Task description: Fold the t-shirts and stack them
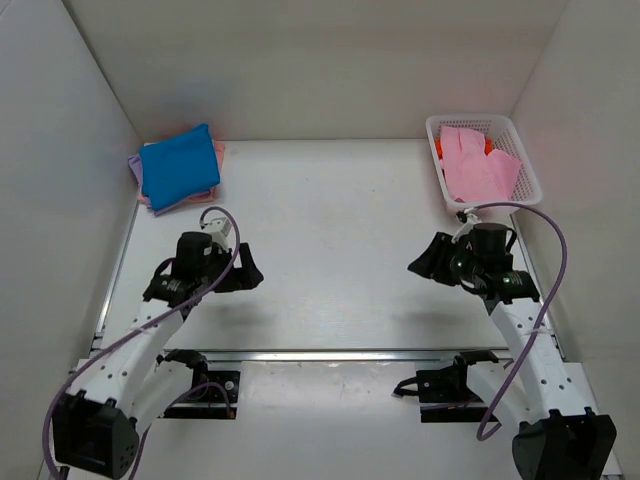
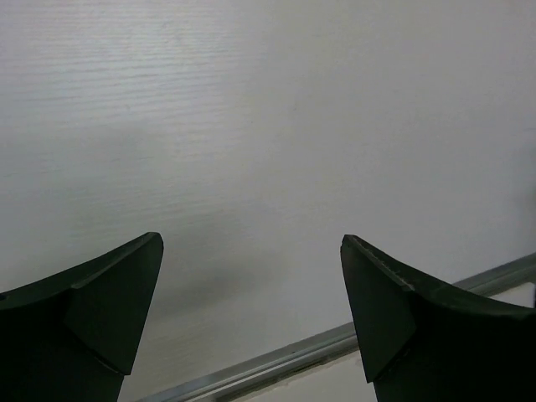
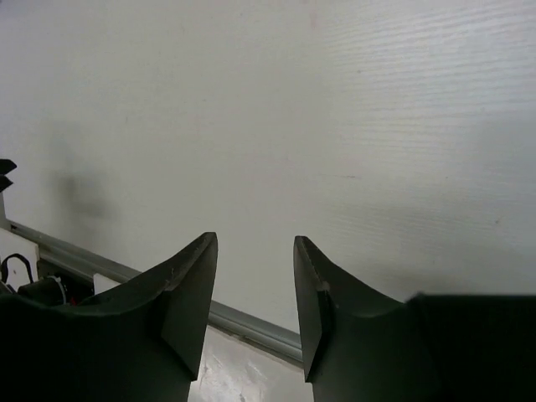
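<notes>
The pink t-shirt is on top there, above the orange one, so my right gripper will next reach outward over the basket (image 1: 530,168) and go down onto the middle of the pink t-shirt (image 1: 477,166).
A folded bright blue t-shirt (image 1: 179,166) tops a stack at the far left; pale lavender (image 1: 134,167) and light pink (image 1: 146,201) edges show beneath it. A crumpled light pink t-shirt (image 1: 477,166) fills the white lattice basket (image 1: 530,168) at the far right, with a bit of orange t-shirt (image 1: 439,151) under it. My left gripper (image 1: 249,274) is open and empty over bare table, in front of the stack. My right gripper (image 1: 421,262) is open and empty, in front of the basket. Both wrist views show only bare table between the fingers (image 2: 109,293) (image 3: 180,289).
White walls enclose the table on the left, back and right. A metal rail (image 1: 330,353) runs along the near edge, also seen in the left wrist view (image 2: 335,343) and the right wrist view (image 3: 243,322). Arm bases and cables sit below it.
</notes>
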{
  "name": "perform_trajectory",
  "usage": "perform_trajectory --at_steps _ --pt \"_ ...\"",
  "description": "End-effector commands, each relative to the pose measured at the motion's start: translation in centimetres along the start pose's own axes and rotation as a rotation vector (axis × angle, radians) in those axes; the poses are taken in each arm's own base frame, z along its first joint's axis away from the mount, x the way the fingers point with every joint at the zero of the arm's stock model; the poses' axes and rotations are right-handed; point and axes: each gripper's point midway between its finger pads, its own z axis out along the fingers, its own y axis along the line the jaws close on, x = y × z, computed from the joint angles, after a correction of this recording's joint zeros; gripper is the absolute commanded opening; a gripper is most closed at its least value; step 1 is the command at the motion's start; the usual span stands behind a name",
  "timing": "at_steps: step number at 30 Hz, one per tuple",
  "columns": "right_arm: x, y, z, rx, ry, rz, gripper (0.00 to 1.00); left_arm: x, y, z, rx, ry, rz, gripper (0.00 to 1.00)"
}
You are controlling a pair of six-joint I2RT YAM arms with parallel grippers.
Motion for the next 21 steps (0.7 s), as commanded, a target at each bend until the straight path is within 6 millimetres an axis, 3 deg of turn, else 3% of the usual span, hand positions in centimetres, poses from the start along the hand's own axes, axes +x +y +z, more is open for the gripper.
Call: perform_trajectory --at_steps 1,3,4,6,7,8,10,11,12,14,15,17,19,20,21 --pt "-4.5 1.0 -1.5 0.012 -0.104 -0.085 0.39 0.6 2.5 -0.1 -0.169 0.109 0.068 0.99" --pt "-8.7 1.9 -2.3 0.029 -0.154 -0.131 0.41 -0.4 3.3 -0.4 -0.205 0.106 0.081 0.98" --pt "-9.9 1.4 -2.2 0.067 -0.164 -0.147 0.41 -0.7 3.4 -0.6 -0.209 0.095 0.067 0.98" --pt "-14.8 1.4 -2.4 0.142 -0.224 -0.193 0.48 -1.4 3.0 -1.2 -0.19 0.036 0.09 0.99" --pt "-16.0 0.1 -1.4 0.208 -0.217 -0.206 0.49 -2.4 2.3 -1.7 -0.167 -0.035 0.104 0.99" --pt "-18.9 -0.4 -2.5 0.266 -0.291 -0.22 0.5 -2.3 2.2 -1.7 -0.145 -0.054 0.122 0.99" --pt "-22.7 -3.8 -1.7 0.358 -0.324 -0.199 0.55 -4.0 1.2 -2.0 -0.064 -0.174 0.149 0.98" --pt "-24.5 -3.8 -1.9 0.361 -0.362 -0.212 0.55 -4.5 0.7 -2.2 -0.031 -0.22 0.16 0.99" --pt "-26.2 -5.7 -1.6 0.395 -0.374 -0.187 0.55 -4.2 0.7 -2.1 -0.013 -0.23 0.148 0.98" --pt "-27.5 -9.8 0.4 0.451 -0.339 -0.152 0.55 -4.4 0.6 -1.7 0.0 -0.242 0.15 0.99" --pt "-28.8 -10.3 0.4 0.466 -0.362 -0.16 0.57 -3.7 0.6 -1.3 0.014 -0.22 0.148 0.99" --pt "-29.3 -13.9 3.0 0.494 -0.317 -0.132 0.58 -3.7 0.3 -0.7 0.039 -0.234 0.157 0.99" --pt "-30.4 -15.9 4.5 0.507 -0.308 -0.118 0.61 -3.5 0.2 -0.1 0.065 -0.242 0.15 0.98" --pt "-30.4 -17.1 6.2 0.506 -0.285 -0.118 0.63 -3.8 0.0 -0.2 0.077 -0.259 0.156 0.82" --pt "-31.3 -17.4 6.7 0.498 -0.296 -0.133 0.7 -3.8 0.1 0.1 0.085 -0.256 0.156 0.65"
